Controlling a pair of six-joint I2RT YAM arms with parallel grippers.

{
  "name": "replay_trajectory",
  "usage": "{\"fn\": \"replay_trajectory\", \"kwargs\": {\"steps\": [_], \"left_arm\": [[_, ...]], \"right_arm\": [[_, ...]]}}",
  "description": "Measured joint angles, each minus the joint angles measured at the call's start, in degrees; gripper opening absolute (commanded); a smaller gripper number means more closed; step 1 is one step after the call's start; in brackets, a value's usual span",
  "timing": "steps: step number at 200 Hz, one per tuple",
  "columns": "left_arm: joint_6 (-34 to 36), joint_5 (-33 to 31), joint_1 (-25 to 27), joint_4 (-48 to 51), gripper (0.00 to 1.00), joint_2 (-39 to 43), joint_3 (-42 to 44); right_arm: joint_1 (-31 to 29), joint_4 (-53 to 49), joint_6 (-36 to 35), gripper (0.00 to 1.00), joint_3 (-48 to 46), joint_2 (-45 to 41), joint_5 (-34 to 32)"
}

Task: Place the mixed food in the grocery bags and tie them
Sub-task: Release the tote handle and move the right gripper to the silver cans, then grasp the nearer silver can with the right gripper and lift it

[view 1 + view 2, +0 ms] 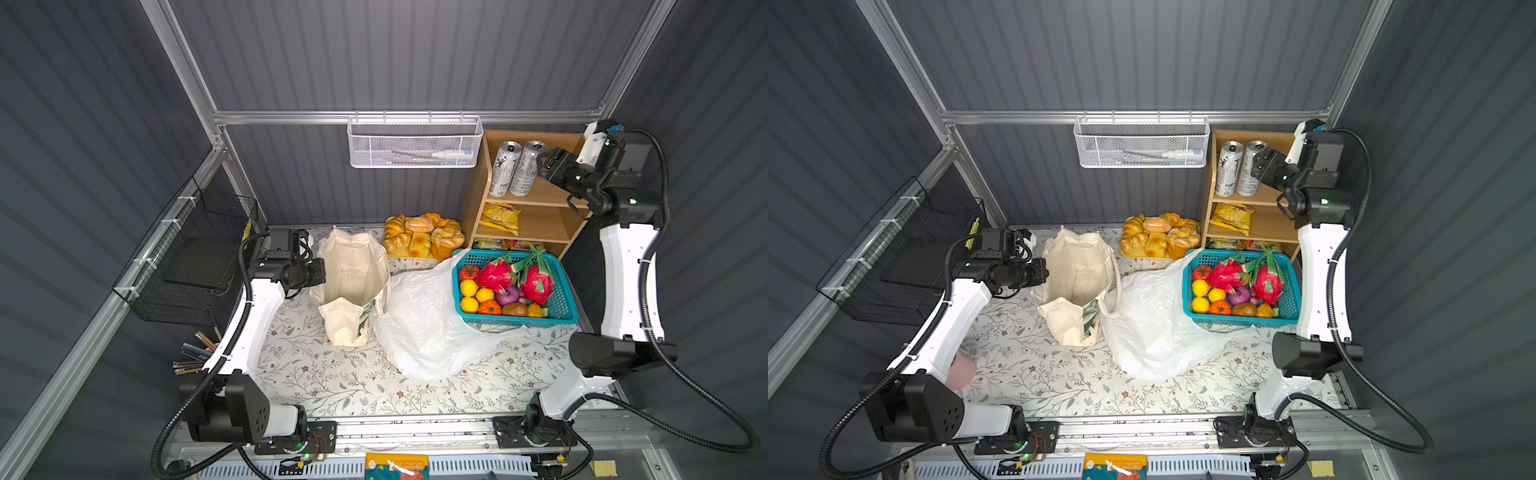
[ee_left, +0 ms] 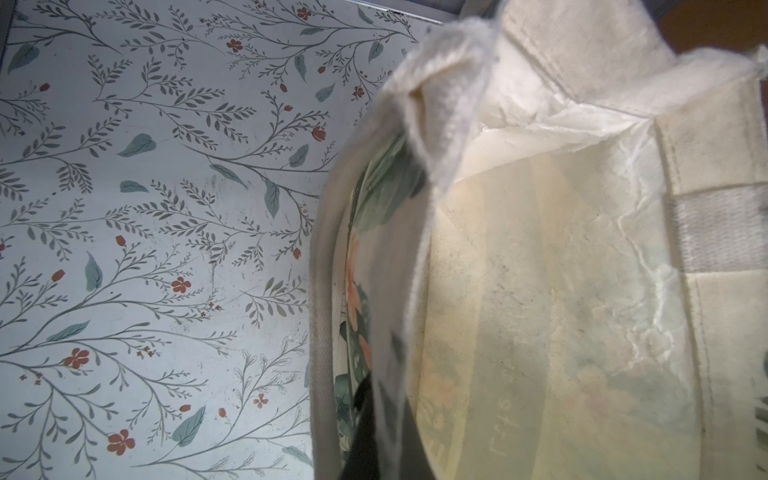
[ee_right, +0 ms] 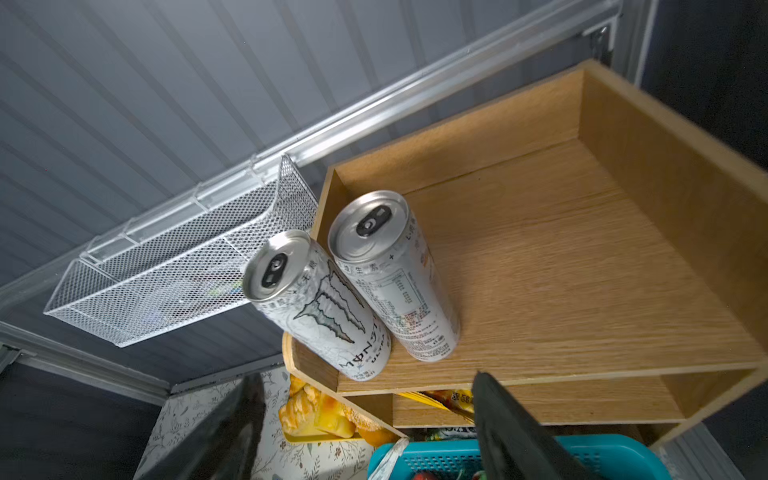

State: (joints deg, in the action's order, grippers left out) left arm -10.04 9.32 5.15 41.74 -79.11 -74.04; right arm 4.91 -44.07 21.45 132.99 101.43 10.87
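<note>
My right gripper is open, and its fingers are just short of the body of the nearer silver-white can (image 1: pixel 525 171) (image 3: pixel 404 294), toward the mesh basket. It will push outward and sideways around the can next.
Two tall silver-white drink cans (image 1: pixel 504 168) (image 1: pixel 527 168) stand side by side on the top of a wooden shelf (image 1: pixel 540 197). My right gripper (image 1: pixel 544 164) hangs open just right of them, holding nothing; in the right wrist view the cans (image 3: pixel 324 307) (image 3: pixel 395 282) lie beyond its spread jaws (image 3: pixel 365 432). The yellow snack packet (image 1: pixel 500 218) lies one shelf lower. Two dragon fruits (image 1: pixel 496 274) (image 1: pixel 537 282) rest in the turquoise basket. The cream tote (image 1: pixel 353 270) stands open, and my left gripper (image 1: pixel 322 270) is shut on its rim (image 2: pixel 419 108). The white plastic bag (image 1: pixel 424 324) lies crumpled beside it.
The turquoise basket (image 1: pixel 515 320) also holds small fruit and vegetables. Bread rolls (image 1: pixel 424 237) sit on a yellow tray at the back. A white mesh basket (image 1: pixel 415 143) hangs on the back wall and a black wire basket (image 1: pixel 199 257) on the left wall. Pencils (image 1: pixel 195 353) lie at the left.
</note>
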Motion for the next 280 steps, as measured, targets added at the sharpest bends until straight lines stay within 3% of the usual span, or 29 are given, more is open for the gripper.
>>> {"fn": "replay_trajectory", "kwargs": {"steps": [71, 235, 280], "left_arm": [[-0.02, 1.70, 0.00, -1.11, 0.00, -0.02, 0.52], [-0.02, 2.49, 0.00, -2.43, 0.00, -1.01, 1.60], [-0.02, 2.75, 0.00, -2.45, 0.00, -1.60, 1.57]], "right_arm": [[0.00, -0.72, -1.22, 0.80, 1.49, 4.83, 0.61], [-0.17, 13.25, -6.60, 0.80, 2.21, 14.21, -1.25], [-0.20, 16.06, -7.28, 0.70, 2.21, 14.71, -1.20]]}}
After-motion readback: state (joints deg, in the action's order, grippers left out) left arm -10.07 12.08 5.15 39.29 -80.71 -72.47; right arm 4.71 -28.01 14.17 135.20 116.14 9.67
